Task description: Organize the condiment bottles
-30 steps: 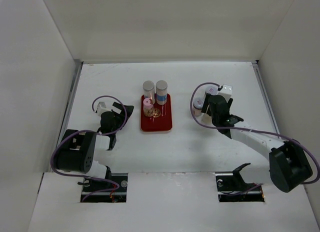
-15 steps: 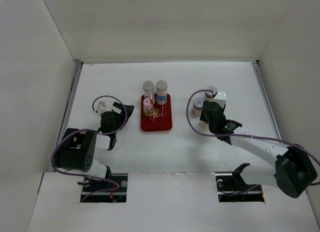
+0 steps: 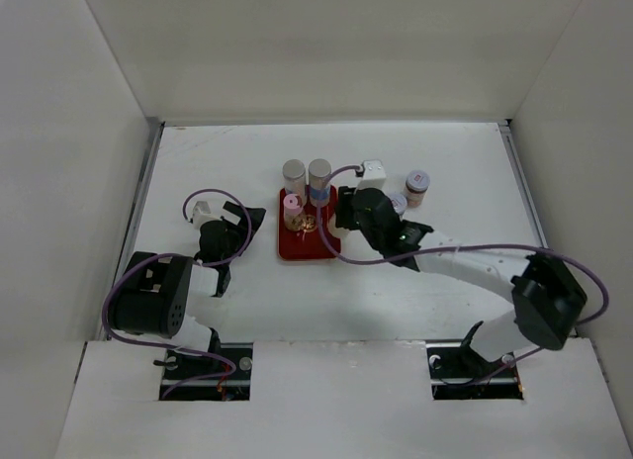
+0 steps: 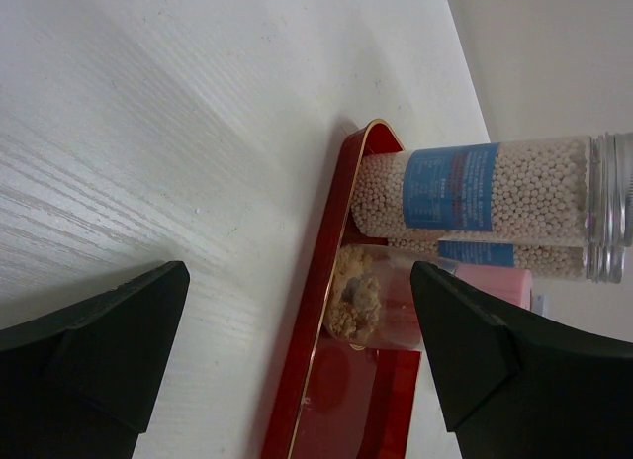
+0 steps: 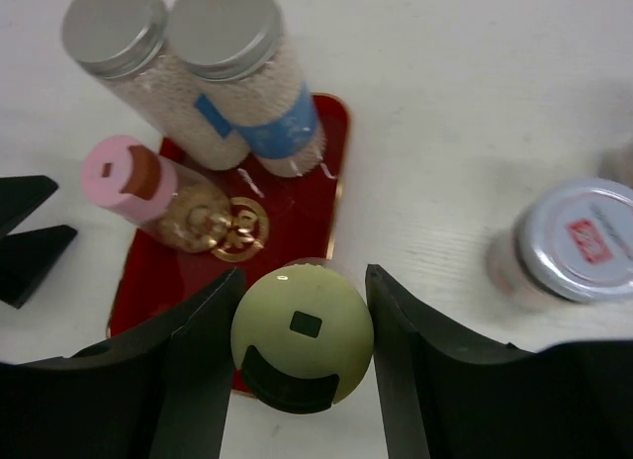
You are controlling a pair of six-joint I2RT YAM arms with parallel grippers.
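Note:
I will next shift my right gripper up and left in the top view to the free spot beside the pink-capped jar (image 3: 292, 204), lower and release.
The red tray (image 3: 315, 243) holds two tall grey-lidded jars with blue labels (image 3: 294, 172) (image 3: 319, 171) and the pink-capped jar (image 3: 292, 204). My right gripper (image 5: 302, 281) is shut on the yellow-green-capped jar (image 5: 302, 332) and holds it over the tray's right edge (image 5: 336, 197). Its wrist view also shows the grey lids (image 5: 114, 24) (image 5: 226, 24) and the pink cap (image 5: 114, 167). A white-lidded jar (image 3: 417, 183) stands on the table to the right, also in the right wrist view (image 5: 579, 239). A second one (image 3: 396, 200) is partly behind the arm. My left gripper (image 3: 242, 222) is open and empty, left of the tray (image 4: 326, 281).
White walls close in the table on the left, back and right. The right arm (image 3: 465, 266) stretches across the table's right half toward the tray. The left arm's purple cable (image 3: 208, 197) loops beside the left gripper.
My right gripper has swung left from the white-lidded jars to the tray's right edge, carrying the yellow-green-capped jar. The left arm has not moved.

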